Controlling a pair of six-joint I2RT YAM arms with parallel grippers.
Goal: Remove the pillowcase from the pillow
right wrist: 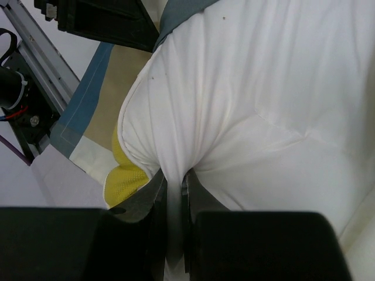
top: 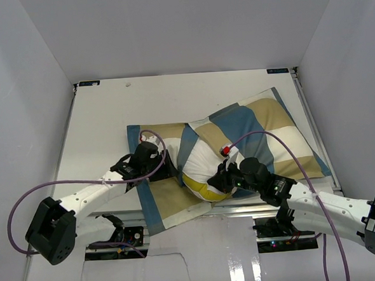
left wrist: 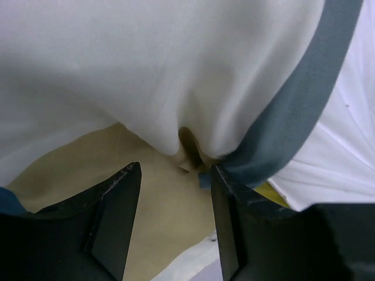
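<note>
The robot's right gripper will next lift the pinched fold high, then bring it down over the case's open end and let it go, because the blue border still wraps the pillow.
The checked tan, blue and cream pillowcase (top: 263, 123) lies across the table, its open end toward the left. The white pillow (top: 205, 165) bulges out of that opening and shows yellow piping (right wrist: 126, 170). My right gripper (top: 223, 174) is shut on a pinched fold of the pillow's white fabric (right wrist: 263, 88), the fold squeezed between its jaws (right wrist: 174, 187). My left gripper (top: 165, 162) is open and empty (left wrist: 176, 222), its fingers either side of flat tan pillowcase cloth (left wrist: 158, 199). Just beyond them are the case's blue border (left wrist: 293, 117) and the pillow (left wrist: 345, 152).
The white table (top: 109, 113) is walled at left, right and back. An aluminium rail (top: 242, 207) runs along the near edge under the pillowcase's front flap. Purple cables (top: 25, 201) loop from both arms. The left gripper's body shows in the right wrist view (right wrist: 99, 17).
</note>
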